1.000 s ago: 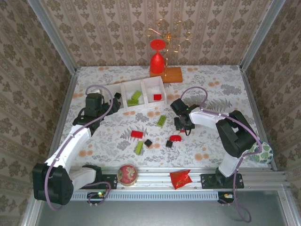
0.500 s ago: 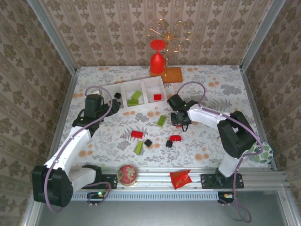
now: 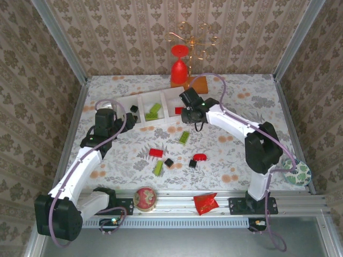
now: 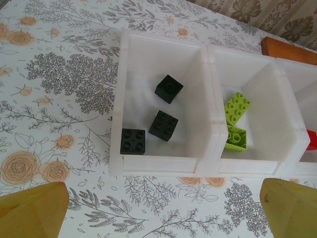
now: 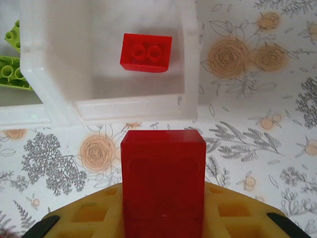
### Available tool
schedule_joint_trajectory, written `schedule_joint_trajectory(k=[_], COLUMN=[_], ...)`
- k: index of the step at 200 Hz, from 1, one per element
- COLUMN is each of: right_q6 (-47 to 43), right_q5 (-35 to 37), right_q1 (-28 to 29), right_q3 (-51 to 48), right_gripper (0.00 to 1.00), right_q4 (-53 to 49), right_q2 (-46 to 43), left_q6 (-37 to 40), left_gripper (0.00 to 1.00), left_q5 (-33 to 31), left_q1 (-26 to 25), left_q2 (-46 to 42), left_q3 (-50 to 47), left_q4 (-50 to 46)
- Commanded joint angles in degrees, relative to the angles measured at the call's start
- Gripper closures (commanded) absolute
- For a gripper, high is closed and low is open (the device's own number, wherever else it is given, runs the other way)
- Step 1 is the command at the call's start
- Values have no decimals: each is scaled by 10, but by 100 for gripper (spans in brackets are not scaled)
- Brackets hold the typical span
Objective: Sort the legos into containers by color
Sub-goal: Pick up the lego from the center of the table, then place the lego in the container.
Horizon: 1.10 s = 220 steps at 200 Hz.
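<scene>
My right gripper should next move outward past the near side of the tray, over the section with the lone red brick (image 3: 172, 100) (image 5: 109, 59), and let go of its brick there, since the colors match.
The white three-compartment tray (image 3: 161, 123) lies at the back of the table. In the left wrist view, the tray (image 4: 163, 163) holds three black bricks (image 4: 163, 125) in its left compartment and two lime green bricks (image 4: 237, 106) in the middle one. A red brick (image 5: 146, 52) lies in the right compartment. My right gripper (image 3: 186, 112) is shut on another red brick (image 5: 163, 178), just short of that compartment's near wall (image 5: 124, 109). My left gripper (image 3: 120, 119) stands open in front of the tray, its yellow fingers (image 4: 32, 210) wide apart and empty. Loose on the table are red (image 3: 156, 152), green (image 3: 158, 168) and black (image 3: 169, 162) bricks.
More loose bricks lie mid-table: green (image 3: 184, 137), black (image 3: 192, 163), red (image 3: 200, 157). A round red tin (image 3: 144, 197) and a crinkled red packet (image 3: 205, 202) sit at the near edge. A red goblet (image 3: 179, 67) hangs upside down from a gold rack (image 3: 199, 84) behind the tray.
My right gripper has carried the red brick from mid-table back and left to the tray's right compartment. The left arm has shifted only slightly and stays open.
</scene>
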Motion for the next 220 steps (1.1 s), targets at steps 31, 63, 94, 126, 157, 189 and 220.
schedule_joint_trajectory(k=[31, 63, 94, 126, 157, 189, 220], right_q6=[-45, -61, -68, -76, -82, -83, -84], right_q5=[24, 42, 52, 51, 53, 52, 50], right_q1=[7, 7, 7, 8, 7, 7, 7], right_q3=[130, 183, 207, 217, 233, 241, 253], right_gripper=[97, 96, 93, 90, 87, 80, 74], right_q4=[-14, -4, 6, 19, 19, 21, 17], right_q2=[105, 151, 178, 195, 212, 221, 230], left_q6=[-9, -10, -13, -14, -13, -14, -16], left_gripper=[0, 0, 0, 0, 0, 0, 0], left_q5=[4, 8, 12, 9, 6, -1, -8], left_q1=[-5, -7, -13, -23, -36, -53, -68], left_q2=[-1, -3, -3, -3, 0, 1, 1], left_q3=[-7, -9, -12, -13, -13, -13, -14], left_q4=[-11, -17, -21, -29, -32, -38, -45])
